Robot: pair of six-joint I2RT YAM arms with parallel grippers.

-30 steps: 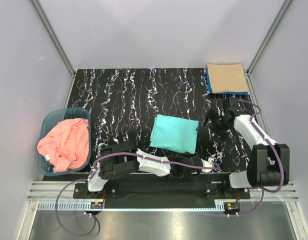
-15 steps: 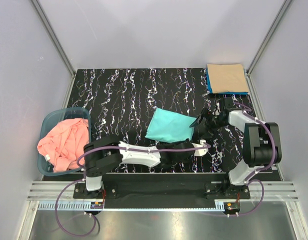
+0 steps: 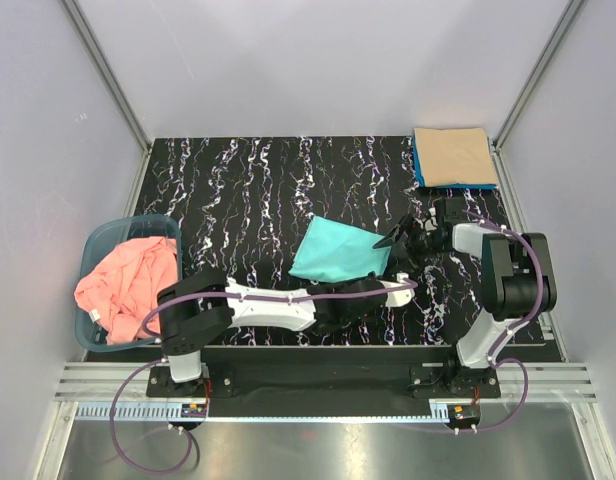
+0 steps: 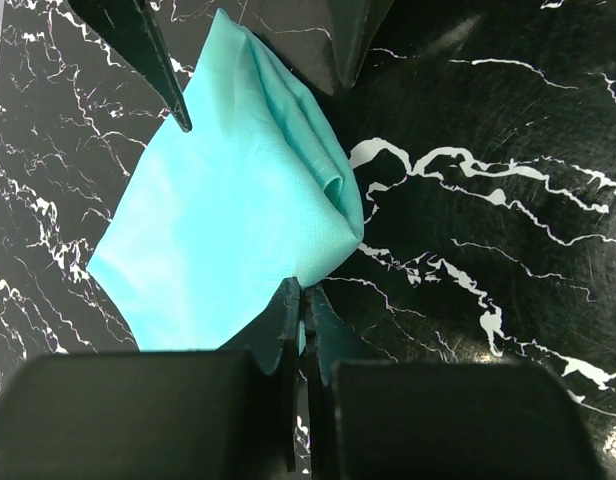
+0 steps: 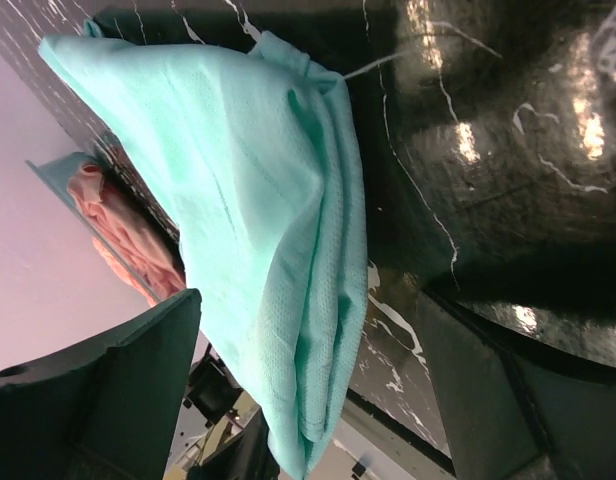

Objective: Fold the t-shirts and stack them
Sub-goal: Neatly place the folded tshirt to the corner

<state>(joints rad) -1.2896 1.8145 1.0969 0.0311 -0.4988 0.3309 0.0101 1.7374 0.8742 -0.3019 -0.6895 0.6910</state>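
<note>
The t-shirt's folded edge (image 3: 387,249) (image 5: 326,195) already runs between the spread fingers of my right gripper. My right gripper will next move along that edge slightly toward the t-shirt's far corner and close there.
The folded turquoise-green t-shirt (image 3: 336,252) lies mid-table. My left gripper (image 3: 381,280) is shut on its near right corner, and the wrist view shows the cloth (image 4: 228,220) pinched at the fingertips (image 4: 303,296). My right gripper (image 3: 396,240) stands open at the shirt's right edge. In its wrist view the folded edge (image 5: 288,250) runs between the spread fingers (image 5: 128,380). A tan-beige t-shirt (image 3: 451,155) lies folded on a blue one (image 3: 419,172) at the back right corner. The salmon pink t-shirt (image 3: 128,285) is crumpled in the basket.
The blue-grey plastic basket (image 3: 96,240) stands at the table's left edge. Grey walls close in the table on both sides and at the back. The left arm stretches low along the near edge.
The left gripper kept its hold on the turquoise shirt's near right corner and drew it up and in. The right gripper swung left to the shirt's right edge, staying open.
</note>
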